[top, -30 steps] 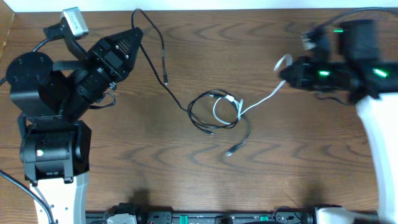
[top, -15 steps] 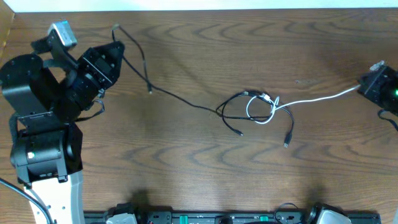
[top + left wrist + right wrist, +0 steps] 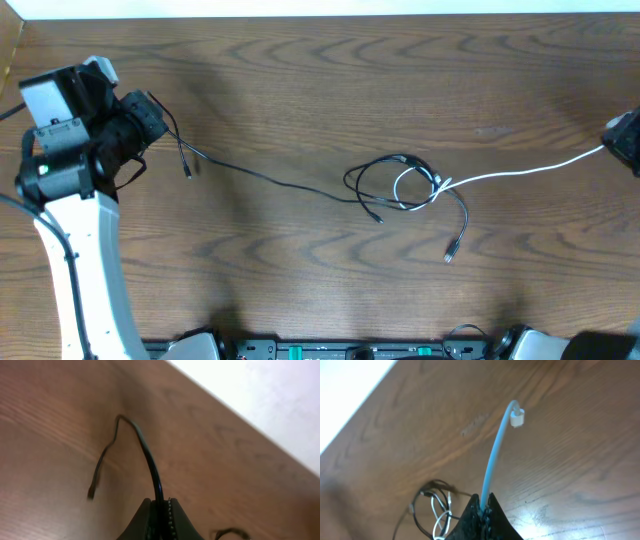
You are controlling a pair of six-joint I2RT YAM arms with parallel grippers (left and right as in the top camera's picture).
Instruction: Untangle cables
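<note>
I will move my right gripper toward the bare tabletop beside the tangle, to the tangle's right in the overhead view, and release the white cable [image 3: 520,171] there.
The black cable [image 3: 270,179] runs from my left gripper [image 3: 152,108] at the far left across the table to a tangle [image 3: 400,183] right of centre, where it loops with the white cable [image 3: 520,171]. The white cable runs on right to my right gripper [image 3: 612,140] at the right edge. In the left wrist view my left gripper [image 3: 161,510] is shut on the black cable [image 3: 150,462], whose plug end [image 3: 91,493] hangs free. In the right wrist view my right gripper [image 3: 483,505] is shut on the white cable [image 3: 495,455], whose white connector [image 3: 517,418] sticks out beyond the fingers. A black plug end [image 3: 450,256] lies below the tangle.
The wooden table [image 3: 300,280] fills the view, with a white wall strip along the far edge [image 3: 320,6]. The left arm's body [image 3: 60,160] stands at the left edge. Black fittings line the front edge [image 3: 350,350].
Both arms have drawn further apart, left arm to the left and right gripper to the right edge. The two cables are pulled straighter and the tangle has shrunk and shifted a little.
</note>
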